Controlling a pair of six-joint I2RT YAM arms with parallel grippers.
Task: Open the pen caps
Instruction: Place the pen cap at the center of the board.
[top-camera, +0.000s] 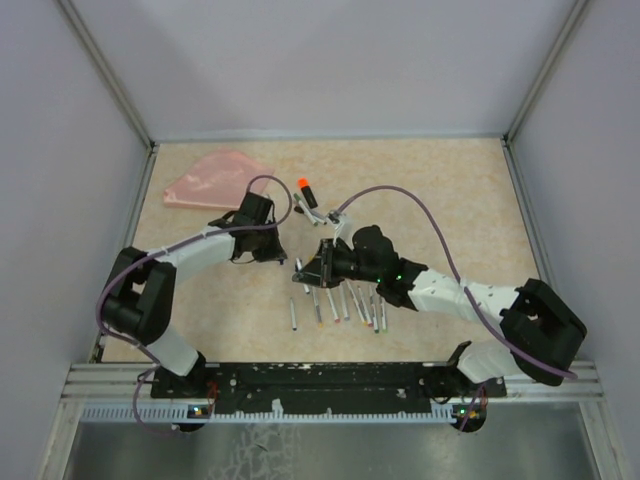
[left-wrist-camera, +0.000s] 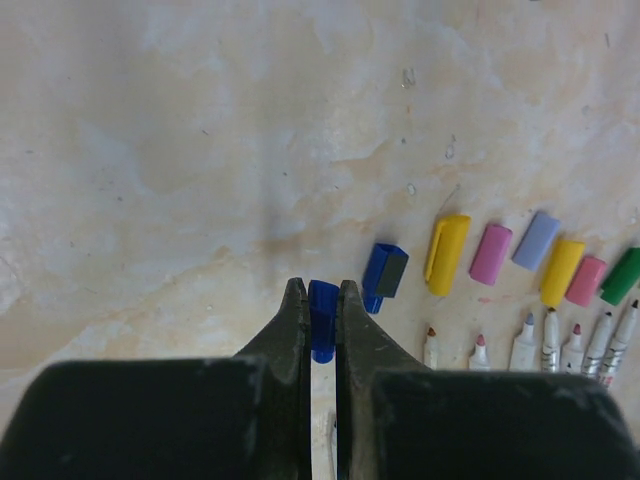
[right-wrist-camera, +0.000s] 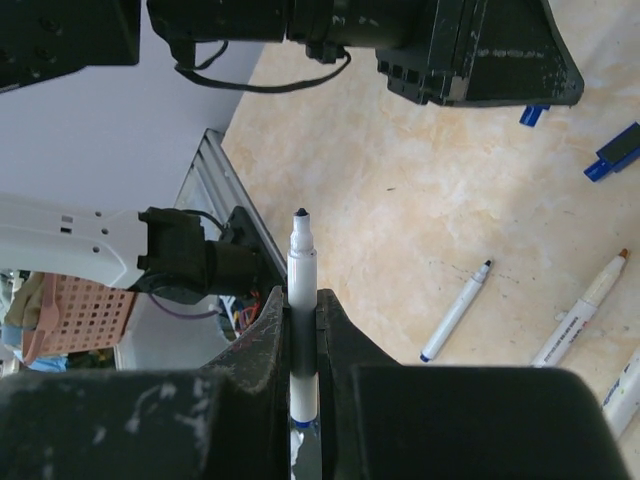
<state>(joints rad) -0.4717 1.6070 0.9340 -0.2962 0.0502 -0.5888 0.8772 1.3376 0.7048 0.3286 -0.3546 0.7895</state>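
I will next tilt my right gripper downward and lower it back onto clear tabletop (top-camera: 280, 318) (right-wrist-camera: 402, 297) beside the row's end pen, then release the pen, as its body's dark tip is bare.
My left gripper (left-wrist-camera: 321, 290) is shut on a small blue cap (left-wrist-camera: 323, 320) and holds it just above the table. Beyond it several loose pen caps lie in a row: a blue one (left-wrist-camera: 385, 272), a yellow one (left-wrist-camera: 446, 252), a pink one (left-wrist-camera: 490, 253), then lavender, yellow, pink and green. My right gripper (right-wrist-camera: 302, 295) is shut on a white pen barrel (right-wrist-camera: 302, 262), which lies across the fingers with its dark tip bare. In the top view the left gripper (top-camera: 280, 252) and the right gripper (top-camera: 305, 270) are close together at mid-table.
Several uncapped pens (top-camera: 345, 305) lie in a row near the right gripper; several show in the right wrist view (right-wrist-camera: 455, 310). An orange-capped pen (top-camera: 305, 188) lies farther back. A pink pouch (top-camera: 215, 178) is at the back left. Metal rails edge the table.
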